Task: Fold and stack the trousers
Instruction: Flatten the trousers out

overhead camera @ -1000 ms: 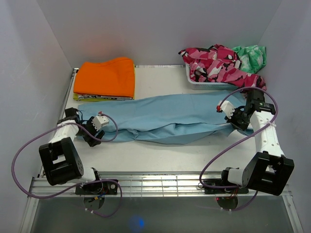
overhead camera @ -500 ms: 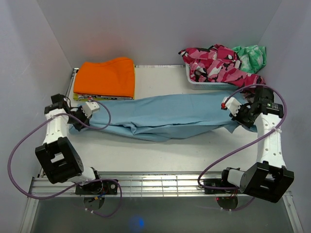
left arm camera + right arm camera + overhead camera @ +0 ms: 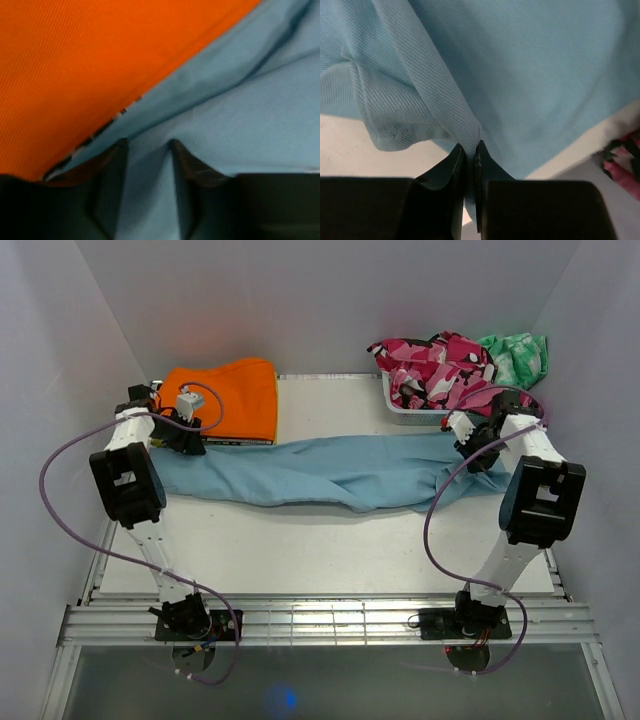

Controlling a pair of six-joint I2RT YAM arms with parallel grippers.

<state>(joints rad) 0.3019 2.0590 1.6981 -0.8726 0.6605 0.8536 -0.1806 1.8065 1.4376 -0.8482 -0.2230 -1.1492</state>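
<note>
The pinched trouser leg lies bunched over the other one, so I will pull my right gripper back over the bare tabletop nearer the base and release the leg.
The light blue trousers [image 3: 310, 470] lie stretched left to right across the white table [image 3: 300, 550], rumpled in the middle. My left gripper [image 3: 186, 440] is partly open at their left end, right beside the folded orange stack [image 3: 220, 398]. In the left wrist view the blue cloth [image 3: 240, 125] fills the gap between the fingers of the left gripper [image 3: 147, 147], with the orange fabric [image 3: 90, 65] just beyond. My right gripper [image 3: 478, 446] is shut on the right end, near the basket. In the right wrist view the right gripper [image 3: 470, 147] pinches a fold of the trousers [image 3: 520, 75].
A white basket [image 3: 415, 412] at the back right holds pink camouflage clothes [image 3: 440, 370] and a green garment [image 3: 515, 355]. A yellow patterned folded piece [image 3: 200, 442] lies under the orange stack. White walls close in the table on three sides.
Both grippers have moved away from the near edge toward the back, carrying the blue trousers with them. The left one now sits by the orange stack, the right one by the basket.
</note>
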